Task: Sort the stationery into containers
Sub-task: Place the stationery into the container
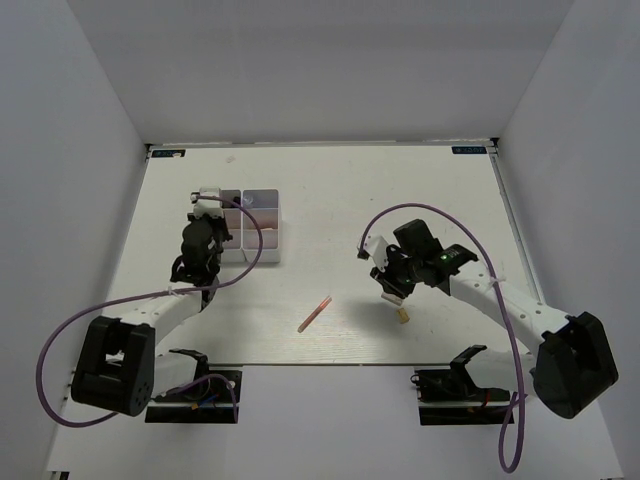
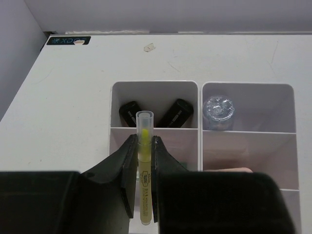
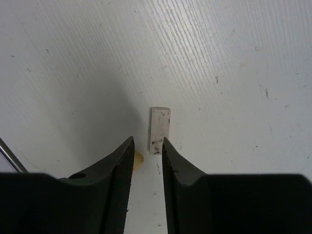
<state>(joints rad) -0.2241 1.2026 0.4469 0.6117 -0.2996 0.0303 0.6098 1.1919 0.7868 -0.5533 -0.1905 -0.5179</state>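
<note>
The robot will move its left gripper back and slightly down over the organizer box's near section (image 1: pixel 233 240) (image 2: pixel 151 202) in this column, since the far and middle ones already hold other items.
My left gripper (image 2: pixel 145 155) is shut on a thin yellow pen (image 2: pixel 145 130) and holds it upright over the left column of the white organizer box (image 2: pixel 200 105). In the top view this gripper (image 1: pixel 210 207) is at the box's (image 1: pixel 272 250) far left corner. Two black-capped items (image 2: pixel 129 113) lie in the far left compartment. A clear bottle (image 2: pixel 218 109) stands in the far right one. My right gripper (image 3: pixel 146 146) is open and empty just above the table. A small grey block (image 3: pixel 160 127) lies just ahead of its right fingertip. A tan block (image 3: pixel 139 157) peeks out beside its left finger.
A thin pink pen (image 1: pixel 315 313) lies on the table between the arms, near the front edge. The tan block (image 1: pixel 403 317) shows below my right gripper (image 1: pixel 392 293). Something pink (image 2: pixel 229 170) lies in a right-column compartment. White walls enclose the table on three sides.
</note>
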